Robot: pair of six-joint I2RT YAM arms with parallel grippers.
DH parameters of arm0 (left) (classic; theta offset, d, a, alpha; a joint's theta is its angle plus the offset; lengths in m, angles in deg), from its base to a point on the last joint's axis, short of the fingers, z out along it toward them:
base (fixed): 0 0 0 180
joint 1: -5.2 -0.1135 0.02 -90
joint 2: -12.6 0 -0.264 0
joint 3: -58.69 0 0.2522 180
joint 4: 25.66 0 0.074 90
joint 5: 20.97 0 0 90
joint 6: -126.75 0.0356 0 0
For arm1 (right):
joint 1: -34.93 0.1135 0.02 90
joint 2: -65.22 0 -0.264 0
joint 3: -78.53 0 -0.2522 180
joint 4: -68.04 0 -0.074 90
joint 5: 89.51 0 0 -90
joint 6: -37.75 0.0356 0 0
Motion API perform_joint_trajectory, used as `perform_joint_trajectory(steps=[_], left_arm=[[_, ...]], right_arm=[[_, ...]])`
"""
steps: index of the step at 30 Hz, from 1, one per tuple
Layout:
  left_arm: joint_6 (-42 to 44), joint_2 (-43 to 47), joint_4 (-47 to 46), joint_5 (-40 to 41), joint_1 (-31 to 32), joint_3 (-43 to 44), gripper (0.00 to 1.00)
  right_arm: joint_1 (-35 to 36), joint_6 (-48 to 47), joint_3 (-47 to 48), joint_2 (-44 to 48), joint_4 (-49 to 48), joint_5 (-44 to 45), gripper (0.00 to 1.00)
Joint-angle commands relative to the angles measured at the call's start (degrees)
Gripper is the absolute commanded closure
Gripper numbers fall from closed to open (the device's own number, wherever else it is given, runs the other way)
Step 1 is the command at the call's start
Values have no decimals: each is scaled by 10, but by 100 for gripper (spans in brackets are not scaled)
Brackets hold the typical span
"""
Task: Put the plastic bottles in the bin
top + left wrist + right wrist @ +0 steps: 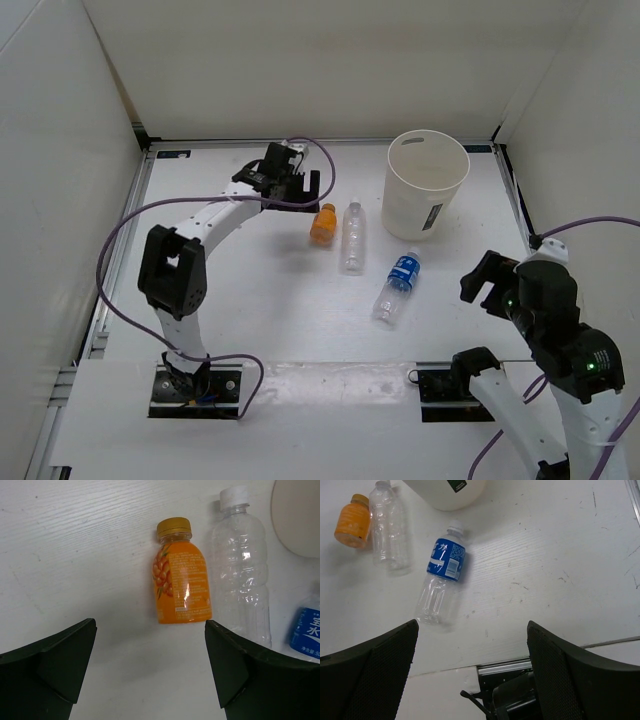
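I need to lower my left gripper and move it to the right in the top view, onto the lower body of the orange bottle, because that is beyond its open fingers.
Three bottles lie on the white table. The orange bottle [322, 224] lies left of a clear white-capped bottle [352, 236]. The blue-label bottle [398, 287] lies nearer the front. A second clear bottle is not in view. The cream bin [427, 185] stands upright at the back right. My left gripper [306, 186] is open and empty, just behind and left of the orange bottle [181, 580], which lies beyond its fingertips beside the clear bottle [242, 565]. My right gripper [485, 282] is open and empty, right of the blue-label bottle [442, 577].
White walls enclose the table on the left, back and right. A metal rail [505, 668] and the arm bases run along the near edge. Purple cables trail from both arms. The bin's base [447, 490] shows at the top of the right wrist view.
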Motion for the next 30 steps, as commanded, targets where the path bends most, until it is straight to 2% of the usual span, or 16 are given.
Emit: perform_joint_trajectory(steps=[1, 5, 13, 22, 26, 30], left_arm=[[23, -7, -1, 4, 13, 40, 0], [25, -41, 7, 2, 25, 72, 0], [24, -87, -4, -27, 32, 84, 0], [38, -160, 81, -47, 28, 160, 0], [44, -171, 86, -61, 29, 159, 7], [46, -189, 100, -71, 27, 161, 19]], right_arm=[[5, -15, -3, -6, -29, -13, 10], [6, -14, -2, -7, -29, -14, 10], [17, -17, -3, -3, -31, -16, 10], [11, -18, -3, -2, -35, -20, 10], [13, -16, -4, 1, -34, -18, 10], [12, -16, -4, 7, -35, -20, 10]])
